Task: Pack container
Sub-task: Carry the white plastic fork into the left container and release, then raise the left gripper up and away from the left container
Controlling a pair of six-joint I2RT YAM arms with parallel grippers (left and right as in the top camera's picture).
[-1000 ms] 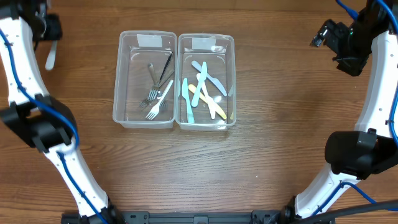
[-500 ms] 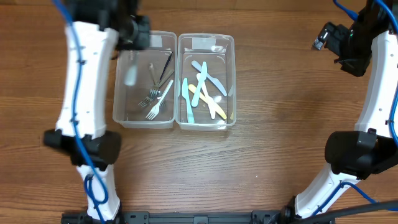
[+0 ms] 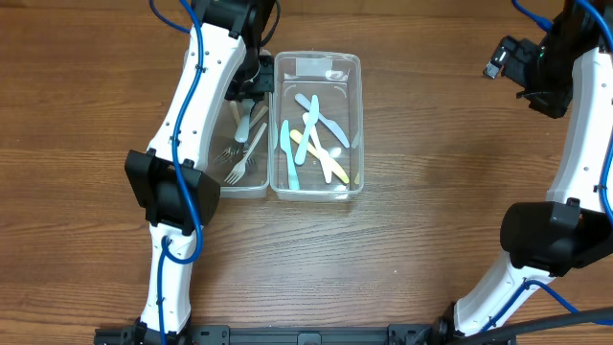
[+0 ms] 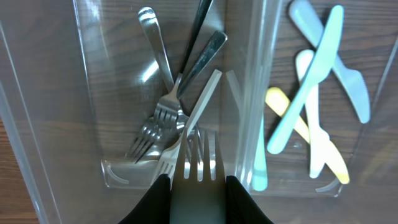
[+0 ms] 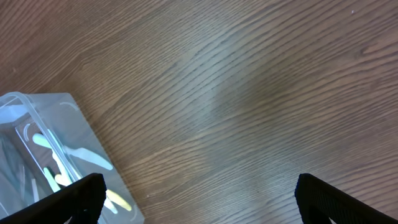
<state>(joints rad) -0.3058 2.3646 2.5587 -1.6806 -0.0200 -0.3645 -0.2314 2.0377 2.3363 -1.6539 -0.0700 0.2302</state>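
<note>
I need to move my left gripper down and back into the container of forks (image 3: 237, 153) next, so that it can release its fork there.
Two clear containers stand side by side. The left container (image 3: 251, 190) holds several metal and white forks (image 3: 237, 153), which also show in the left wrist view (image 4: 177, 106). The right container (image 3: 317, 59) holds several blue, yellow and white plastic knives (image 3: 311, 134), also in the left wrist view (image 4: 317, 93). My left gripper (image 3: 247, 91) is over the left container, shut on a pale plastic fork (image 4: 198, 162) with its tines pointing out ahead. My right gripper (image 3: 508, 57) is open and empty, high over bare table at the far right.
The table is brown wood (image 5: 249, 93). A corner of the right container (image 5: 43, 155) shows at the lower left of the right wrist view. My left arm (image 3: 196, 105) lies across the left side of the left container.
My left arm has swung from the far left edge of the table to above the left container, carrying the pale fork. The right arm has hardly moved.
</note>
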